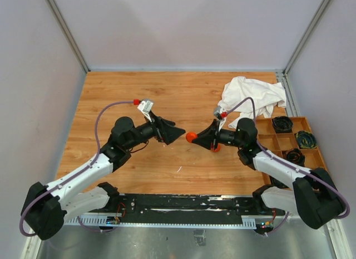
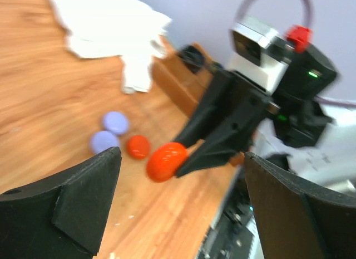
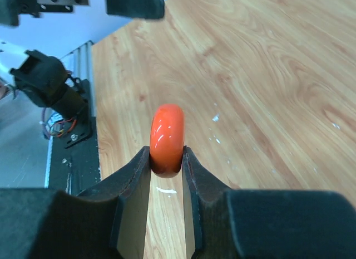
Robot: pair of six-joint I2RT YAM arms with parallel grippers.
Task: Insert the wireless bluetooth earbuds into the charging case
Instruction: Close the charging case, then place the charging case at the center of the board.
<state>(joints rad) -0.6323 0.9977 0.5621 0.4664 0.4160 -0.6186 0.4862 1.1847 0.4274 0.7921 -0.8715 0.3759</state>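
I will next draw my right gripper away from the left gripper, tilt it down and lower its orange-red disc beside the other discs together on the table.
My right gripper (image 1: 194, 137) (image 3: 167, 154) is shut on a glossy orange-red disc (image 1: 191, 137) (image 3: 167, 137), gripped edge-on and held above the wooden table. The disc also shows in the left wrist view (image 2: 166, 161). My left gripper (image 1: 179, 134) (image 2: 182, 178) is open and empty, its jaws wide apart, pointing at the disc from a short gap away. Two round lavender discs (image 2: 115, 122) (image 2: 104, 141) and another orange-red disc (image 2: 138, 146) (image 1: 216, 148) lie on the table under the right arm. No tiny earbuds can be made out.
A crumpled white cloth (image 1: 251, 96) (image 2: 111, 25) lies at the back right. A wooden compartment tray (image 1: 278, 142) with black coiled cables stands at the right edge. Grey walls enclose the table; a metal rail runs along the near edge.
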